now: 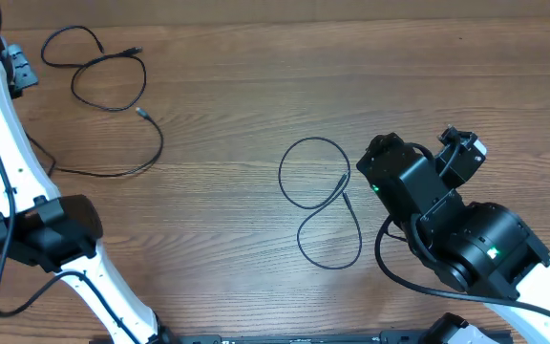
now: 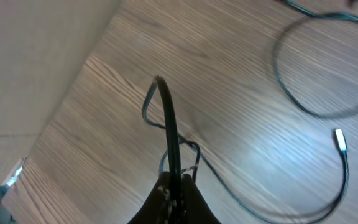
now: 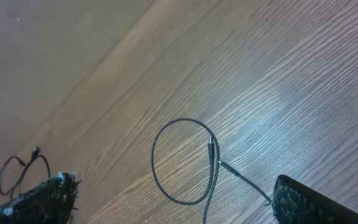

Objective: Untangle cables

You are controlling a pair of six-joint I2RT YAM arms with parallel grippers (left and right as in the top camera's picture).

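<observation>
My left gripper pulls the cable left in the wrist view toward the table's edge next and then lets it go, since the cable's plug lies free.
Thin black cables lie on the wooden table. One cable makes a figure-eight at the centre; it also shows in the right wrist view, with its plug ends meeting in the middle. My right gripper is open just right of it, its fingers wide apart and holding nothing. At the far left, looped cables lie with a metal plug free on the table. My left gripper is shut on a black cable that rises from its fingertips.
A long strand curves from behind the left arm to a plug. The table's left edge is close to the left gripper. The right arm's body fills the lower right.
</observation>
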